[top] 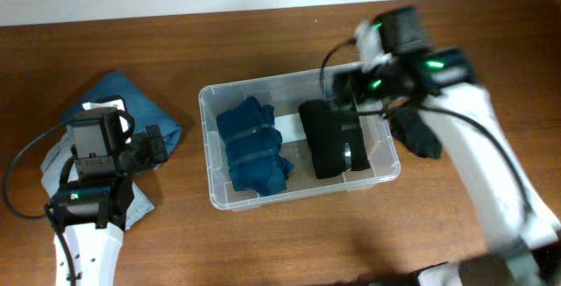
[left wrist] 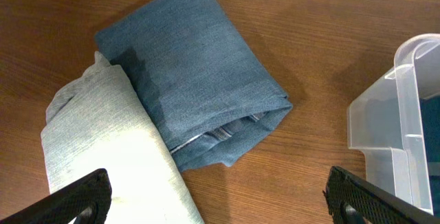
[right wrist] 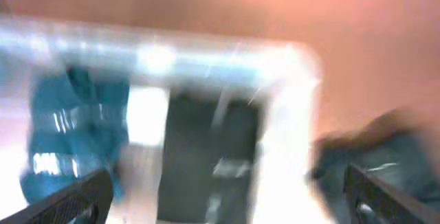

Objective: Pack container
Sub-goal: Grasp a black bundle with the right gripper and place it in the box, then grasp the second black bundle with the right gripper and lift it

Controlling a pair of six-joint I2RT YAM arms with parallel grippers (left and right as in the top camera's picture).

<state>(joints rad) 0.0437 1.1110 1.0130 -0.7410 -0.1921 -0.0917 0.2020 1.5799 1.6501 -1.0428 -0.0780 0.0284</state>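
Note:
My right gripper is to move toward the right in the overhead view next, then down onto the dark garment [top: 417, 132], because it is still outside the container [top: 213, 103].
The clear plastic container [top: 213, 103] stands mid-table and holds a folded blue garment [top: 254, 146] on its left side and a folded black garment [top: 331, 139] on its right. My right gripper [top: 344, 84] is open and empty above the container's far right edge; its wrist view is blurred but shows the container [right wrist: 289, 66] with the blue garment [right wrist: 62, 128] and the black garment [right wrist: 206, 148]. My left gripper [top: 156, 146] is open and empty over a blue denim garment [left wrist: 192, 80] and a pale grey garment [left wrist: 103, 148] at the left. The container's corner [left wrist: 392, 128] is to its right.
A dark garment [top: 416, 135] lies on the table just right of the container, also in the right wrist view [right wrist: 371, 155]. The wooden table's far edge [top: 175, 14] runs along the back below a white wall.

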